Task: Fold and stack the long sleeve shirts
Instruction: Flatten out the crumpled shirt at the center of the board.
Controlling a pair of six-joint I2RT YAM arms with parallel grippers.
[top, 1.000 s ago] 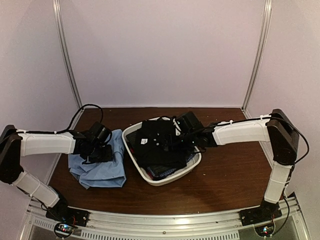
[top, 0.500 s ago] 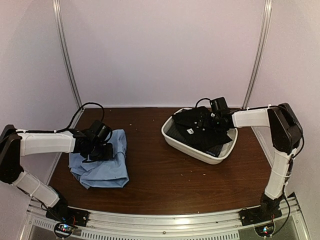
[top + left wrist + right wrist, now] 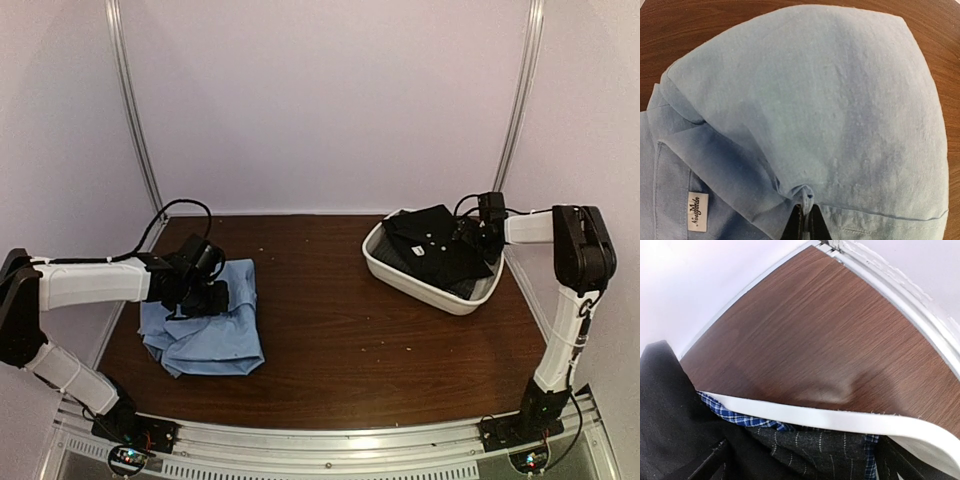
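Observation:
I will lift my left gripper, pull the pinched fold toward the bare tabletop between shirt [image 3: 215, 335] and tub, and release it in the open room there.
A light blue long sleeve shirt [image 3: 215, 335] lies bunched on the table's left side. My left gripper [image 3: 200, 295] rests on it, shut on a pinched fold of the blue cloth [image 3: 805, 197]. A white neck label [image 3: 697, 217] shows beside the collar. My right gripper [image 3: 478, 238] is at the far right end of the white oval tub [image 3: 400, 275], its jaws wide open over the clothes inside. In the right wrist view the tub's rim [image 3: 840, 417] crosses just ahead of the gripper [image 3: 805, 470].
The tub holds dark garments [image 3: 435, 250]: a black one [image 3: 665, 405], a blue plaid one [image 3: 730, 415] and a grey pinstriped one [image 3: 805, 445]. The booth's back wall and right corner rail [image 3: 900, 290] stand close behind the tub. Brown tabletop [image 3: 330, 320] lies between shirt and tub.
The tub has slid from the table's middle to the far right corner along with my right gripper. My left gripper has shifted slightly right, spreading the blue shirt a little.

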